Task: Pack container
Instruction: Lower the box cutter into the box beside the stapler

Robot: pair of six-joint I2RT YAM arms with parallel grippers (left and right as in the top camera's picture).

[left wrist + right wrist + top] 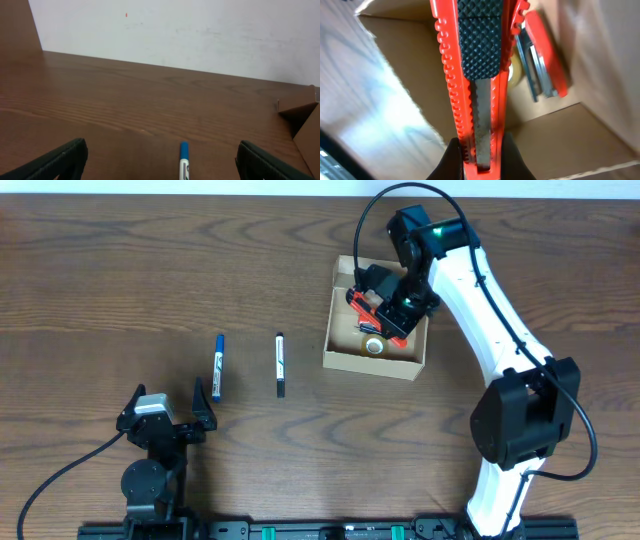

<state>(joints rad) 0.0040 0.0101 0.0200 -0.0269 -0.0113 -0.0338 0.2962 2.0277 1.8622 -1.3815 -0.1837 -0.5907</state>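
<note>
The red utility knife needs to go down into the open box [345, 358] next, over the tape roll [374, 345], carried by my right gripper.
The tan cardboard box [345, 358] stands open right of the table's centre. My right gripper [402, 305] is over it, shut on a red utility knife [388, 328] with a black ribbed slider. In the right wrist view the knife [480, 75] runs up from the fingers [479, 155] over the box's inside [560, 135]. A tape roll [374, 345] and a red-and-metal tool [545, 55] lie in the box. A blue pen [217, 367] and a black pen [280, 365] lie on the table left of the box. My left gripper [165, 415] is open and empty, just short of the blue pen [184, 161].
The wooden table top [120, 270] stretches to the left and behind. In the left wrist view the box's flap [302, 107] shows at the right edge, with a white wall [175, 30] behind the table.
</note>
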